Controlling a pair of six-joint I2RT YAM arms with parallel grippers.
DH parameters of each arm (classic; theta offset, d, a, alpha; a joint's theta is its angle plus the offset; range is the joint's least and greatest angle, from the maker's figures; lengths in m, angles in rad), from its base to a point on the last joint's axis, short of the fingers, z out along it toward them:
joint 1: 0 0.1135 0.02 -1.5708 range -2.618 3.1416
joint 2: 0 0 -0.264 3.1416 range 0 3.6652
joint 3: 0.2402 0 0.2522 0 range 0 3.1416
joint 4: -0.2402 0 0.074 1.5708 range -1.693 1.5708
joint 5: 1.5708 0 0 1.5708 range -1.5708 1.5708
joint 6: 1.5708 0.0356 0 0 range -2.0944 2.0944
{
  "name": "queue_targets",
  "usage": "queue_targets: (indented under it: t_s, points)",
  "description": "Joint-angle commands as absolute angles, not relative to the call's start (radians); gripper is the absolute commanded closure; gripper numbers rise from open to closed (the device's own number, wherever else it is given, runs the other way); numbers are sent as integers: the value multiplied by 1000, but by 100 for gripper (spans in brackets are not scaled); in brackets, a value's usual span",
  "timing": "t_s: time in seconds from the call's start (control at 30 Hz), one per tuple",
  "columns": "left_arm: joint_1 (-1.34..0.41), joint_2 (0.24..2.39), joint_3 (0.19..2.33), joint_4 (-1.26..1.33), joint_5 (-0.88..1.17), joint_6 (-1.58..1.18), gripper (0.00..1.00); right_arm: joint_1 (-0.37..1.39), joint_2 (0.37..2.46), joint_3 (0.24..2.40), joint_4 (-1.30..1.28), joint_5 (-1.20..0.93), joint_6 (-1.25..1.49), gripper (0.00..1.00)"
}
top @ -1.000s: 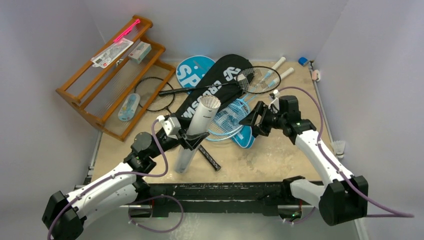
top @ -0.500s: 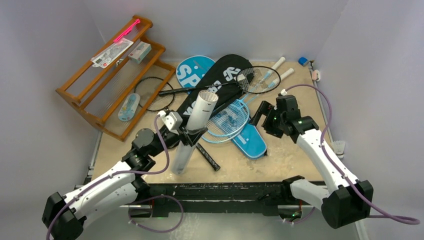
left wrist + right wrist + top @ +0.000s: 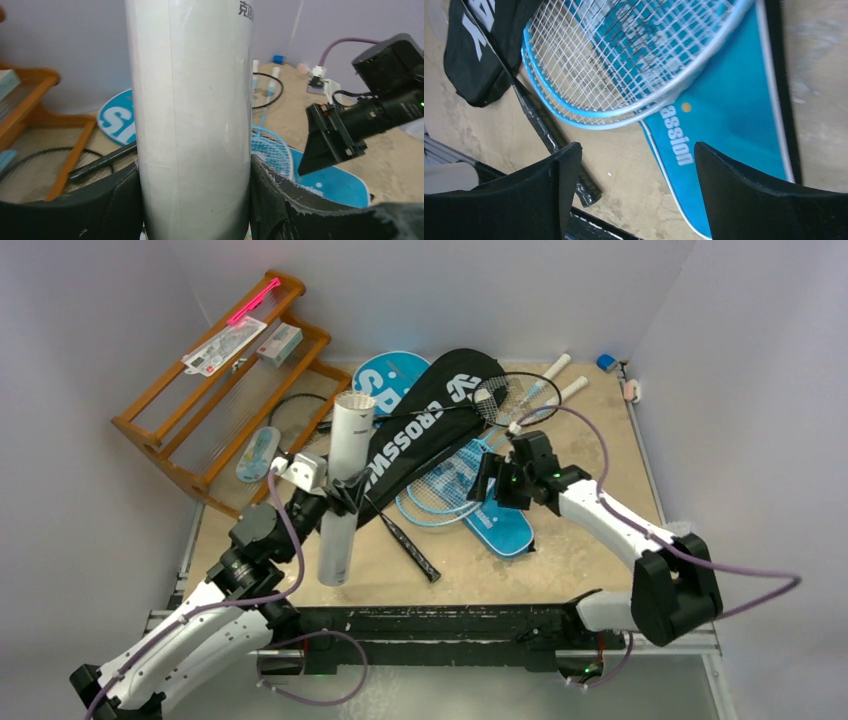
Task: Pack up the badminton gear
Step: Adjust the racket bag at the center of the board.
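Note:
The white tube [image 3: 342, 475] should next stay in my left gripper, and it's too early to release it, because my right gripper is still busy with the blue racket bag.
The long white tube [image 3: 342, 475] stands nearly upright at the table's left middle, and my left gripper [image 3: 345, 498] is shut on its midsection; it fills the left wrist view [image 3: 195, 110] between both fingers. My right gripper [image 3: 487, 485] hangs open and empty over the light-blue rackets [image 3: 445, 485] and the blue cover [image 3: 507, 527] beneath them. In the right wrist view the strung heads [image 3: 624, 60] and blue cover [image 3: 729, 125] lie just beyond the open jaws [image 3: 639, 170]. The black "CROSSWAY" cover [image 3: 430, 420] lies in the middle and the blue "SPORT" cover [image 3: 383, 378] behind it. A white shuttlecock [image 3: 680, 533] sits at the right edge.
A wooden rack [image 3: 170, 435] with small packaged items stands at the back left. A black racket head [image 3: 300, 425] lies beside it, and another black racket [image 3: 515, 398] rests on the black cover. A black racket handle [image 3: 412, 548] points to the front edge.
My left arm has carried the tube leftward and stood it more upright. My right gripper has come down over the light-blue rackets and blue cover, staying open.

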State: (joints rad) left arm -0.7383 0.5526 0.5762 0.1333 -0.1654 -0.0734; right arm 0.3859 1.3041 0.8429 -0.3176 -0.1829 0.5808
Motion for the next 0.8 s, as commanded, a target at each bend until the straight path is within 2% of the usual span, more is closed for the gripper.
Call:
queue_targets:
  t_s: [0.0, 0.2, 0.33, 0.43, 0.6, 0.77]
  points:
    - [-736, 488, 638, 53, -368, -9, 44, 437, 1379, 862, -217, -184, 581, 15]
    - [-737, 451, 716, -52, -490, 63, 44, 436, 1386, 851, -282, -27, 620, 11]
    - [-738, 419, 730, -62, -544, 99, 44, 433, 1336, 849, -376, 233, 634, 8]
    - [-736, 416, 727, -52, -536, 107, 44, 425, 1317, 814, -381, 285, 645, 8]
    - [-736, 483, 716, -18, -480, 84, 44, 423, 1375, 753, -301, 114, 652, 8]
    - [-736, 578, 695, 95, -424, 31, 38, 448, 1344, 663, -57, -236, 620, 12]
